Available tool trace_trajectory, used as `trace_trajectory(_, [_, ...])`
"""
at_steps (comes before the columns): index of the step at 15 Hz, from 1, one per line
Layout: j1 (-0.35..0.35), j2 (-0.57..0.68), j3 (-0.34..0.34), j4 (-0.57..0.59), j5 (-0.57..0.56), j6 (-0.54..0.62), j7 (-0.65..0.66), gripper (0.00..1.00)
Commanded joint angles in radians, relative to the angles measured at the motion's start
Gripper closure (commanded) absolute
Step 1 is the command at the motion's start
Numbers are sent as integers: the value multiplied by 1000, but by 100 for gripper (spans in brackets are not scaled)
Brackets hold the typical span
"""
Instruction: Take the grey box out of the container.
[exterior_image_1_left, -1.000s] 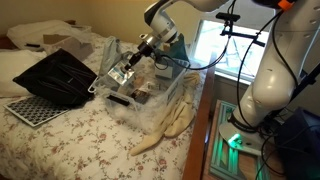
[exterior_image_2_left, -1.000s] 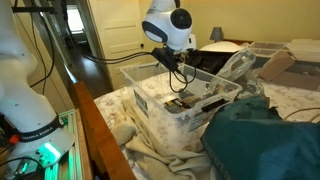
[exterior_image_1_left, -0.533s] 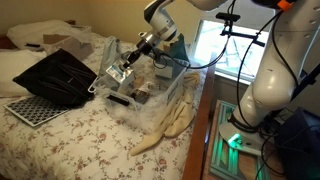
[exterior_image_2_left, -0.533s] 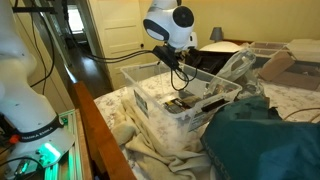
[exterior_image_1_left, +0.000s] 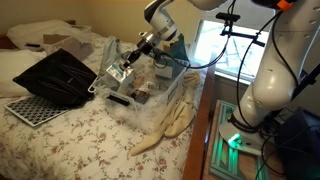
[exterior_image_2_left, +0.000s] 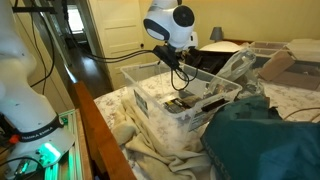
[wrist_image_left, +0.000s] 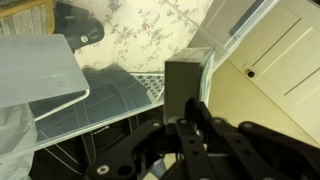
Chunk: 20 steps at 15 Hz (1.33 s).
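The gripper carries the grey box away from my base past the container's far rim next, toward the bed by the black case (exterior_image_1_left: 78, 119) (wrist_image_left: 138, 38).
My gripper (wrist_image_left: 187, 128) is shut on the grey box (wrist_image_left: 184, 80), a small pale-grey block that stands up between the fingers in the wrist view. In both exterior views the gripper (exterior_image_1_left: 129, 66) (exterior_image_2_left: 178, 64) hangs at the top of the container (exterior_image_1_left: 176, 96) (exterior_image_2_left: 148, 103), a large clear plastic bin on the bed. The grey box (exterior_image_1_left: 119, 73) shows at the fingertips near the bin's rim. A clear wall of the container (wrist_image_left: 40, 72) lies to the left in the wrist view.
A black open bag (exterior_image_1_left: 58, 76) and a black-and-white grid tray (exterior_image_1_left: 27, 109) lie on the floral bed beside the bin. A beige cloth (exterior_image_1_left: 165, 126) lies beside the bin. Other items lie inside it (exterior_image_2_left: 190, 102). A teal bag (exterior_image_2_left: 262, 140) lies nearby.
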Motion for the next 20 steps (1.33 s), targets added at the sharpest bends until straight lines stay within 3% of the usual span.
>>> trace_trajectory(1, [12,11,-25,48,42,-15,37,98])
trace_trajectory(7, [28,85,-21,197,80,13,94,98])
trace_trajectory(20, [68,351,10,512,42,147,230,98])
